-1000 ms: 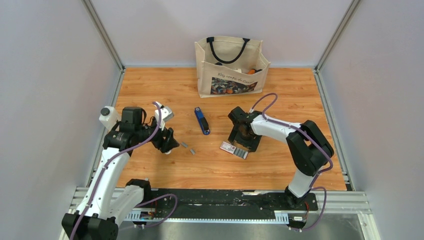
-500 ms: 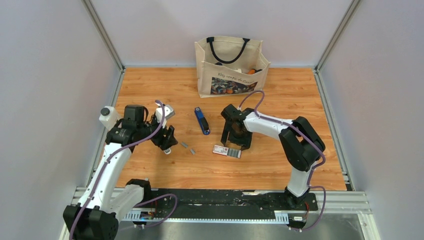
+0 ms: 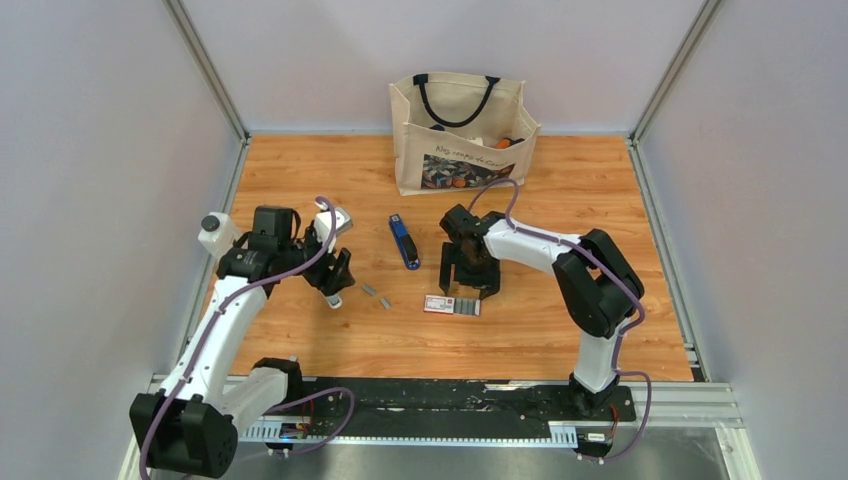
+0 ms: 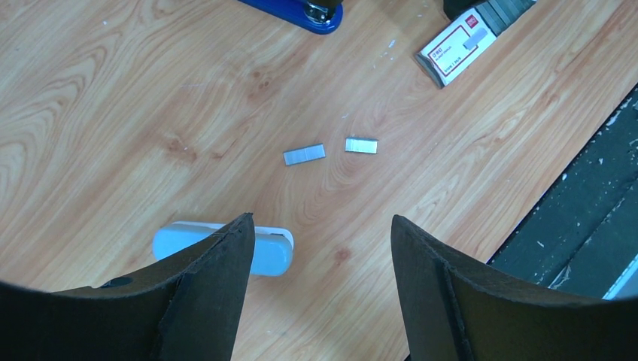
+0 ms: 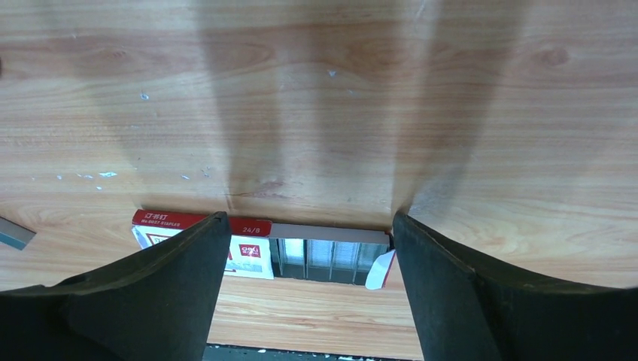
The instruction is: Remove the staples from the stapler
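Observation:
The left gripper should next go over the staple nearer the pale tool (image 3: 370,290) (image 4: 304,155), turn and move down, because the staple lies crosswise below the gripper and to its right in the top view.
The blue stapler (image 3: 404,242) lies on the wooden table, and its tip shows in the left wrist view (image 4: 297,9). Two short silvery staples (image 3: 376,295) lie apart from it, between the grippers; the left wrist view shows both (image 4: 304,154) (image 4: 361,145). My left gripper (image 3: 338,283) (image 4: 322,219) is open and empty, over the table just left of the staples. My right gripper (image 3: 468,282) (image 5: 310,216) is open and empty, right of the stapler, right by the far side of a white-and-red box (image 3: 451,304) (image 5: 252,256).
The box lies open with rows of staples (image 5: 331,259) inside. A pale stick-like tool (image 4: 263,248) lies by my left fingers. A canvas tote bag (image 3: 460,130) stands at the back. A black rail (image 3: 450,395) runs along the near edge.
My right gripper has moved left towards the stapler, and the white-and-red box has slid left and turned with it. My left arm has shifted slightly.

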Robot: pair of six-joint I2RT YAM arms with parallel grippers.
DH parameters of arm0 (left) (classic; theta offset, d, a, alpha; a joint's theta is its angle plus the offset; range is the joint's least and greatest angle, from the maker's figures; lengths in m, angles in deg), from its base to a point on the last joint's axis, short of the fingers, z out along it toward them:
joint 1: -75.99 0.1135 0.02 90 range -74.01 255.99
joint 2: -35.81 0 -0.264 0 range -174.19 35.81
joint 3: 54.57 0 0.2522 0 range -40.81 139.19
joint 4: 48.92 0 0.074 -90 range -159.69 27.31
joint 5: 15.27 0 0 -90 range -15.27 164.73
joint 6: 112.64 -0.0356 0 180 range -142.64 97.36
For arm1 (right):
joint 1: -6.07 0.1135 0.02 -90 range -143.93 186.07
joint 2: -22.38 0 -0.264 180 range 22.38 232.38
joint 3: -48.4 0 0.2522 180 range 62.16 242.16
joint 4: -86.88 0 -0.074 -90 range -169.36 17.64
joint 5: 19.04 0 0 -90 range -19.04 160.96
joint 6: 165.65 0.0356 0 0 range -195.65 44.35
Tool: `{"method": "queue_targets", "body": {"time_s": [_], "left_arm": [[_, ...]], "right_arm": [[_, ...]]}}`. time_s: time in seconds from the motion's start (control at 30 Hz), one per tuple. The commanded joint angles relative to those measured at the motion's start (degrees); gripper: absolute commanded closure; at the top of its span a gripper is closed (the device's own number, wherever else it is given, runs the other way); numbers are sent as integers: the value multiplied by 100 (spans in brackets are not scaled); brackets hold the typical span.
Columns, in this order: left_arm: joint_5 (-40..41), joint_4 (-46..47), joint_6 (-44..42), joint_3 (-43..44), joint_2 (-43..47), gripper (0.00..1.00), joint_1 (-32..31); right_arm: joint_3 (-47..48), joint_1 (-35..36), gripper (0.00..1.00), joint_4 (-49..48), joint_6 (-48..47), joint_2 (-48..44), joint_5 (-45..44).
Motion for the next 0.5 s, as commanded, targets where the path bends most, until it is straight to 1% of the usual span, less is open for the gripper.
{"method": "queue_targets", "body": {"time_s": [0.0,0.1,0.13,0.23,0.3,0.43,0.47], "left_arm": [[9,217,-388,88,-256,24,8],[316,112,-704,290,-730,24,-254],[509,34,-801,378,-888,24,-351],[668,-99,-1169,554,-1389,25,-615],[695,-221,-1687,651,-1636,25,-730],[467,-336,-3241,677,-1760,26,-800],[440,-319,-3489,712,-1786,26,-827]], "right_arm": [[45,-313,11,-642,-426,-69,-315],[-86,-603,7,-852,-663,-578,-438],[-165,-682,6,-1027,-777,-754,-447],[-551,-762,6,-1484,-953,-1184,-526],[-920,-762,7,-1871,-1024,-1352,-439],[-1720,-762,11,-2636,-1059,-1642,-316],[-1878,-762,12,-2829,-1085,-1713,-246]]}}
